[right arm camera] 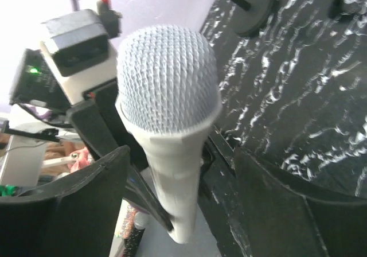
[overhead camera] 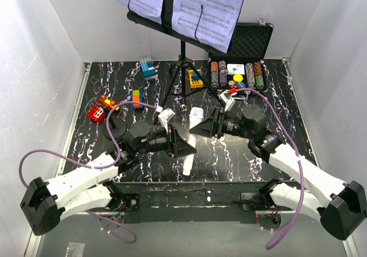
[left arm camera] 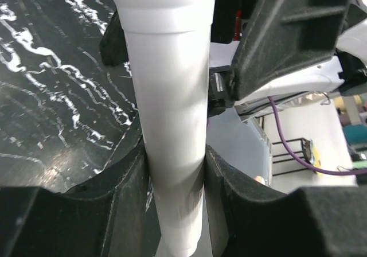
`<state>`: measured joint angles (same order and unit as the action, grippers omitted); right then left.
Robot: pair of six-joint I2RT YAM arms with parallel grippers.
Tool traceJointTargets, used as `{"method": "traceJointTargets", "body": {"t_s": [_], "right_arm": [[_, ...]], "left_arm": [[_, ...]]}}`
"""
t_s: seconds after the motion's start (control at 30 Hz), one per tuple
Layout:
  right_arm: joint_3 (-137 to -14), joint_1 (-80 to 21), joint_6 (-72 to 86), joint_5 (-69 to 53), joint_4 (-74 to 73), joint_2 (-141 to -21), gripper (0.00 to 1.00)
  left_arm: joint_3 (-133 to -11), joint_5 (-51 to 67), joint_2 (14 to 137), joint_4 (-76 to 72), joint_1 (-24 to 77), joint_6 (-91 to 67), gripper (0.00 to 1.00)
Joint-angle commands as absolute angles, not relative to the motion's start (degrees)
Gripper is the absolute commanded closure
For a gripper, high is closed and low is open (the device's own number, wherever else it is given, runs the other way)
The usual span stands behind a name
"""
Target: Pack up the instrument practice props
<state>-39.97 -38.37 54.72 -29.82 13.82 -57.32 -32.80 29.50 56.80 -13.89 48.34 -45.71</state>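
Note:
I should bring the microphone [overhead camera: 192, 139] down to the left in the top view with my left gripper, onto the tabletop beside the round black base, and then let go of it, because bare marble shows there.
The white microphone [overhead camera: 192, 139] with a grey mesh head lies lifted between my two grippers at the table's middle. My left gripper [overhead camera: 184, 147] is shut on its white handle [left arm camera: 172, 125], with both black fingers pressed to its sides. My right gripper [overhead camera: 200, 126] is open, its fingers [right arm camera: 86, 199] spread wide on either side of the handle just below the mesh head [right arm camera: 169, 79]. The round black base [overhead camera: 114, 129] stands apart at the left. The black music stand [overhead camera: 182, 56] stands at the back and holds the white sheet-music pages [overhead camera: 209, 7].
An open black case of poker chips [overhead camera: 238, 67] sits at the back right. Toy blocks lie at the back left: blue [overhead camera: 148, 67], red [overhead camera: 96, 112], yellow [overhead camera: 195, 78]. The stand's tripod legs [overhead camera: 172, 88] spread just behind the grippers. White walls enclose the table.

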Motion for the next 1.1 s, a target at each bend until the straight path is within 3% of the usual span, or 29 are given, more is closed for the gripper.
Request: {"method": "traceJointTargets", "body": {"t_s": [0.0, 0.17, 0.33, 0.5, 0.77, 1.07], "right_arm": [[-42.7, -38.0, 49.3, -23.3, 1.1, -52.1, 0.16], [-40.3, -35.9, 43.3, -18.8, -8.0, -47.3, 0.13], [-37.8, -35.9, 39.7, -16.1, -11.8, -43.6, 0.11], [-37.0, -36.0, 37.5, -14.3, -15.3, -41.8, 0.11], [-36.5, -35.9, 35.9, -12.9, -17.5, -39.7, 0.11], [-36.0, -35.9, 34.5, -12.2, -19.2, -37.2, 0.11]], "left_arm": [[-38.1, 19.9, 50.3, 3.3, 48.7, -38.2, 1.0], [-44.0, -4.5, 45.9, 26.8, 48.1, -35.8, 1.0], [-49.2, -21.8, 52.6, 44.6, 43.2, -40.3, 1.0], [-49.7, -20.2, 58.0, 45.4, 31.7, -38.2, 1.0], [-56.5, -27.7, 79.5, 46.5, 27.1, -35.2, 1.0], [-61.2, -25.6, 91.8, 44.1, 19.2, -31.0, 1.0]]}}
